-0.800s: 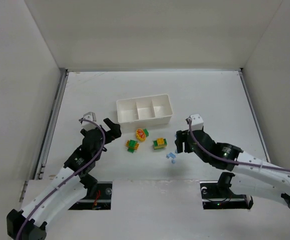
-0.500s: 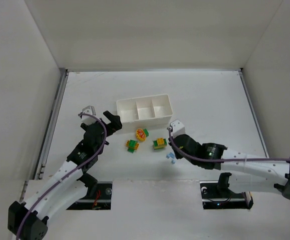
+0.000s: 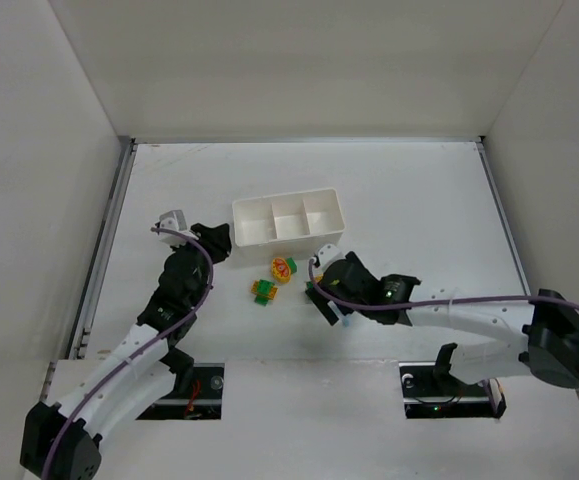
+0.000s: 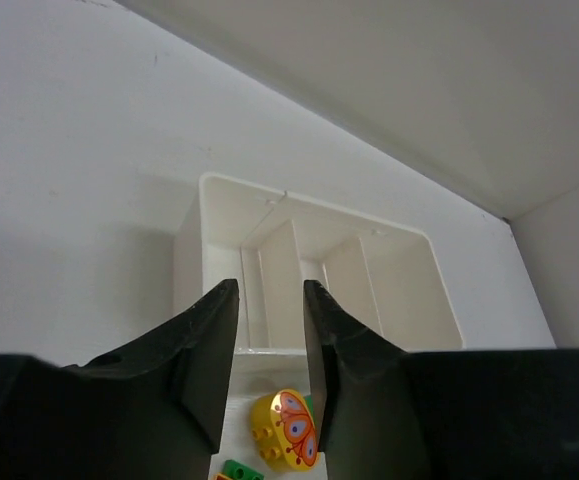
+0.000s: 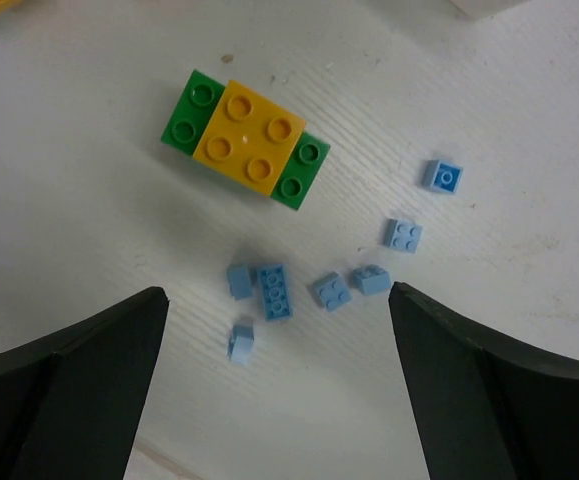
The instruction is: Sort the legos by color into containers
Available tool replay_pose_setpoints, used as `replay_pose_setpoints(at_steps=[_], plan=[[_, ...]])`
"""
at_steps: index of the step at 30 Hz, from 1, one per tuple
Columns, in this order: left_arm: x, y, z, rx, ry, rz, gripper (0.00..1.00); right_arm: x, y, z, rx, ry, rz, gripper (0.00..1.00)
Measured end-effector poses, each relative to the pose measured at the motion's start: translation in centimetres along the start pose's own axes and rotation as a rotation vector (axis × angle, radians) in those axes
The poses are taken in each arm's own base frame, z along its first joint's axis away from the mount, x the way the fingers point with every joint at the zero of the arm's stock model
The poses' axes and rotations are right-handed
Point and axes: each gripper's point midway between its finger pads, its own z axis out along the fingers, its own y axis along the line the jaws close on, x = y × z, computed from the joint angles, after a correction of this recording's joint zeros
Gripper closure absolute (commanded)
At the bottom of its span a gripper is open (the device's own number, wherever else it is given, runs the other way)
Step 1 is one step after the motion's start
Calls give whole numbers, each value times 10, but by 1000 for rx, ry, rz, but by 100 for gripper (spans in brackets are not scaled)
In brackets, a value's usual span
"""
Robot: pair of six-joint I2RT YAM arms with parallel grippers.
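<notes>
The right gripper moves outward past the pale blue legos next, then down onto the yellow middle of the green-and-yellow cluster.
The containers are a white three-compartment tray (image 3: 287, 217), seen close ahead in the left wrist view as the tray (image 4: 209, 190). My left gripper (image 3: 216, 240) hangs just left of it. Its jaws are open only a narrow gap, with nothing between them. Below it lies a round yellow lego with a red butterfly (image 4: 287, 428). My right gripper (image 5: 277, 292) is wide open over several pale blue legos (image 5: 274, 290) scattered on the table. A green-and-yellow cluster (image 5: 247, 137) lies just beyond them.
In the top view the round yellow lego (image 3: 284, 267) and another green-and-yellow cluster (image 3: 264, 291) lie between the two grippers, in front of the tray. White walls enclose the table on three sides.
My left gripper has moved up toward the tray's left end and its jaws have narrowed. My right arm has swung left, over the blue legos and the nearby cluster.
</notes>
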Motion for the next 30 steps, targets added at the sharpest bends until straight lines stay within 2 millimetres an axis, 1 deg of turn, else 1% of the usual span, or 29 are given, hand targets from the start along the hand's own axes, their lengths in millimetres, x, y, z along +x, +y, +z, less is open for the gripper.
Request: replay_pose_setpoints(at_steps=[2,5,10,14,18,23,25,30], plan=[[3,1,1,4,8,5,62,-6,0,5,1,3,-19,0],[6,1,1,14,15,3,58,-12,1,15,-10,18,-63,0],[10,6,0,11,16,-4,55,-20,3,32,-39,45,-121,0],[7,6,0,14,8,-15,54,-26,3,43,-69,59,-155,1],[3,6,0,15,-5,-28,53,-25,1,53,-101,85,-173,3],[3,11,0,5,-10,-35,53,-17,3,68,-145,134,-189,5],[3,11,0,6,-10,-37,53,-15,7,72,-167,145,-199,9],[3,10,0,9,-9,-40,52,-16,16,77,-210,151,-205,28]])
